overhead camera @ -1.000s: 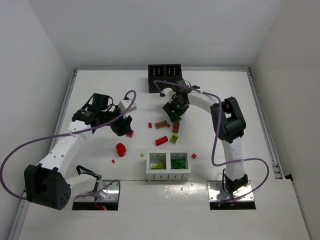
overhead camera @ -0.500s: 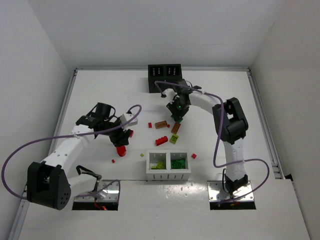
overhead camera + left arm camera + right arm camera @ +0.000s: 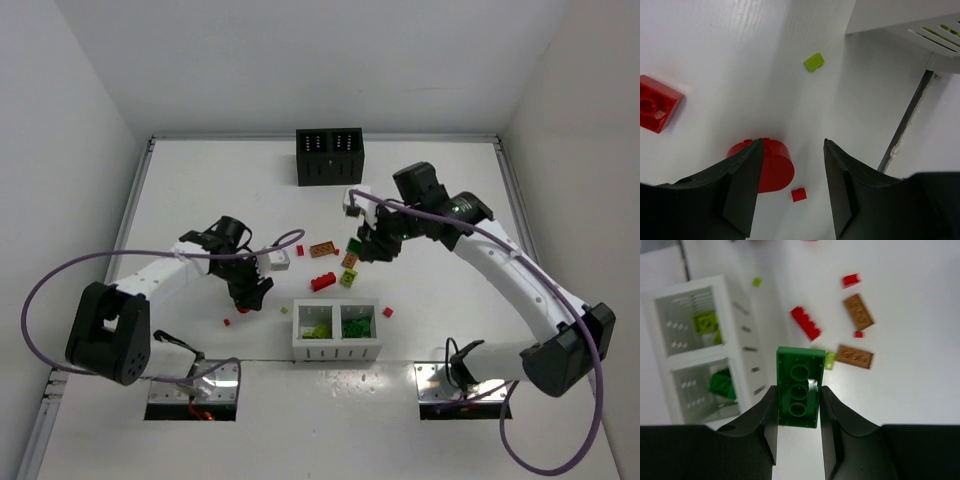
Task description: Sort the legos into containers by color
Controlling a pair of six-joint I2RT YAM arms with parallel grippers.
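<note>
I need to move the dark green brick in my right gripper back next, over the section of the white container that has the dark green pieces.
My right gripper [image 3: 797, 391] is shut on a dark green brick [image 3: 799, 370] and holds it above the table, behind the white container [image 3: 700, 345]; it also shows in the top view [image 3: 375, 246]. The white container [image 3: 336, 345] holds lime pieces on the left and dark green ones on the right. My left gripper [image 3: 792, 146] is open and low over a red round piece [image 3: 772, 167] and a tiny red brick [image 3: 798, 194]; in the top view [image 3: 252, 290] it sits left of the white container. The black container [image 3: 329, 156] stands at the back.
Loose on the table behind the white container are a red brick [image 3: 322, 282], two brown bricks [image 3: 322, 249] [image 3: 351, 258], a lime brick [image 3: 347, 278] and small red pieces [image 3: 299, 250] [image 3: 387, 312]. A red plate [image 3: 656, 103] and a lime bit [image 3: 813, 62] lie near my left gripper.
My right gripper has moved from near the black container toward the white one, carrying the dark green brick. My left gripper has moved right and nearer, over the red round piece.
</note>
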